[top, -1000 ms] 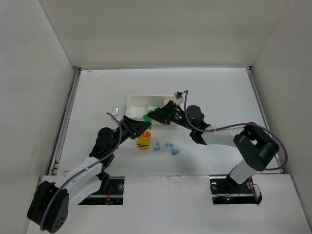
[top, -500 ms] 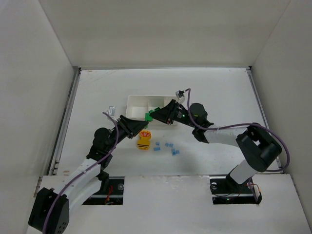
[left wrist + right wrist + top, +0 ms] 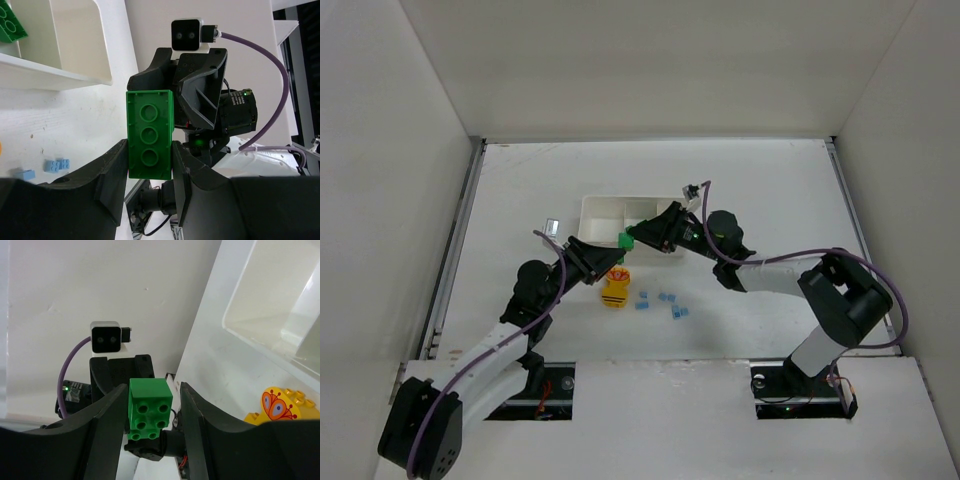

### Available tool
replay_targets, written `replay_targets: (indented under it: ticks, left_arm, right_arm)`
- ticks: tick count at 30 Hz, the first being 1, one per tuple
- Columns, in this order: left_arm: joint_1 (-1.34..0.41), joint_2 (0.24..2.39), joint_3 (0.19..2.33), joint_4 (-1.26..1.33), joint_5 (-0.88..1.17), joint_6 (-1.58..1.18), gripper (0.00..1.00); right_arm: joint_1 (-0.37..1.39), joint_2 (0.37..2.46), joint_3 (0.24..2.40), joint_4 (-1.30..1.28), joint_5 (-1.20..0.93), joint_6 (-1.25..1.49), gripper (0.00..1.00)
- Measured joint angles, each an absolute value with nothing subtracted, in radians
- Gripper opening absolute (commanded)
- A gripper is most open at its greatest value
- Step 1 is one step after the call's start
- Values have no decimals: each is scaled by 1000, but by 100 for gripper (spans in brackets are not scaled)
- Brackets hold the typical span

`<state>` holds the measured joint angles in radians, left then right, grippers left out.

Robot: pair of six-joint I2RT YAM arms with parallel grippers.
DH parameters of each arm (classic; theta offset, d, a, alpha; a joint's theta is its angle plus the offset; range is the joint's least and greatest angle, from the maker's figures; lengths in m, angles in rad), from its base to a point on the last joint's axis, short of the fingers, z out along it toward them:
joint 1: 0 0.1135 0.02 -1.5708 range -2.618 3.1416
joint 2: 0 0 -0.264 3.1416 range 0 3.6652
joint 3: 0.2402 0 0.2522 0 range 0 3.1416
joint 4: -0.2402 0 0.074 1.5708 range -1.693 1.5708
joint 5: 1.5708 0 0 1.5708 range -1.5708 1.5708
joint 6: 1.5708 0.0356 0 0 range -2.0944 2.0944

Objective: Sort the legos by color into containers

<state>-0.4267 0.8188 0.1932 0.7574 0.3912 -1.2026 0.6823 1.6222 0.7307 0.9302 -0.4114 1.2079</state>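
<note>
My left gripper needs to swing outward next, tip down over the tray section holding another green brick (image 3: pixel 640 209) (image 3: pixel 10 26) and release, because that section lies outward of it.
A green lego brick (image 3: pixel 150 134) hangs in the air between the two facing grippers, just in front of the white tray (image 3: pixel 605 210). My left gripper (image 3: pixel 149 150) is shut on its sides. My right gripper (image 3: pixel 152 395) stands round the same green brick (image 3: pixel 149 407) with its jaws open. A gap shows beside the right finger (image 3: pixel 192 405). From above, the green brick (image 3: pixel 623 239) sits where my left gripper (image 3: pixel 618 252) and right gripper (image 3: pixel 634 236) meet. Another green brick (image 3: pixel 10 25) lies in a tray compartment.
A yellow-orange brick with a red pattern (image 3: pixel 615 290) stands on the table near the tray, also in the right wrist view as a yellow brick (image 3: pixel 277 405). Several small light blue bricks (image 3: pixel 665 303) lie to its right. Both arms crowd the tray's near side.
The right gripper's jaws have opened away from the green brick, which stays in the left gripper. Both arms have shifted only slightly.
</note>
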Motion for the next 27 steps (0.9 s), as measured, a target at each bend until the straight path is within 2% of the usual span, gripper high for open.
replay_targets:
  ticks: [6, 11, 22, 27]
  left_arm:
    - [-425, 794, 193, 759, 380, -1214, 16]
    - [-426, 793, 193, 759, 374, -1235, 16]
    - [-425, 793, 193, 761, 370, -1293, 15]
    - [-418, 786, 193, 758, 372, -1298, 14]
  right_arm:
    - [684, 1624, 731, 945, -410, 1208, 61]
    - [702, 1633, 733, 952, -411, 1208, 62]
    - [722, 1643, 754, 967, -426, 1214, 37]
    - [721, 1643, 754, 970, -426, 1222, 30]
